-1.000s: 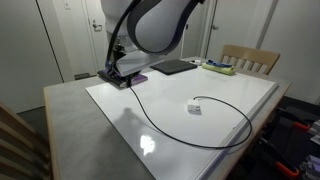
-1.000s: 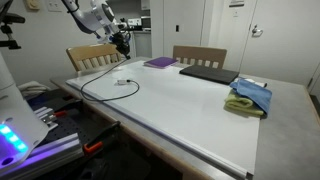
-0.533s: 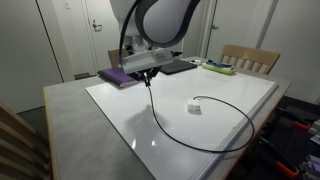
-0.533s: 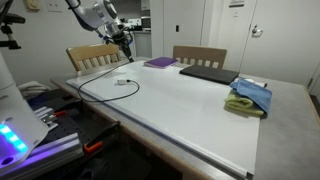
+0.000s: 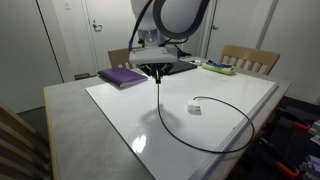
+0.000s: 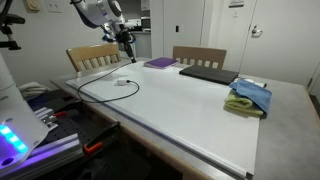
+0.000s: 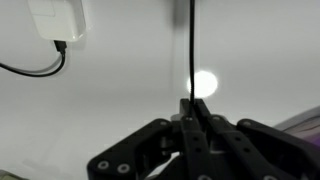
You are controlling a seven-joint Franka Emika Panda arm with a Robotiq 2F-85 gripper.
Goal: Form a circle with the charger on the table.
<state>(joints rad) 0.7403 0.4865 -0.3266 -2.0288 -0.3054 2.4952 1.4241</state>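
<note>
I will next move my gripper toward the cloths, over the table beyond the plug, and let go of the cable, because the loop is open between the cable's loose end and the plug.
The charger is a long thin black cable (image 5: 236, 139) lying in an open loop on the white table (image 5: 110, 105), with its white plug block (image 5: 194, 108) inside the loop. My gripper (image 5: 158, 70) hangs above the far part of the table and is shut on the cable's free end, which drops from the jaws to the tabletop. In the other exterior view the gripper (image 6: 125, 42) holds the cable (image 6: 88, 84) above the table's (image 6: 180, 105) far left corner, near the plug (image 6: 122, 82). The wrist view shows the jaws (image 7: 190, 108) pinching the cable (image 7: 190, 50), with the plug (image 7: 55, 20) at top left.
A purple book (image 5: 125, 76) lies at the back of the table beside a flat dark laptop (image 5: 175, 66). Green and blue cloths (image 6: 250, 97) lie at one end. Wooden chairs (image 5: 250, 58) stand behind the table, and another chair back (image 5: 12, 145) stands at the near corner.
My gripper has moved from over the purple book sideways towards the laptop, carrying the cable end with it. The hanging cable now stands straighter. The plug has not moved.
</note>
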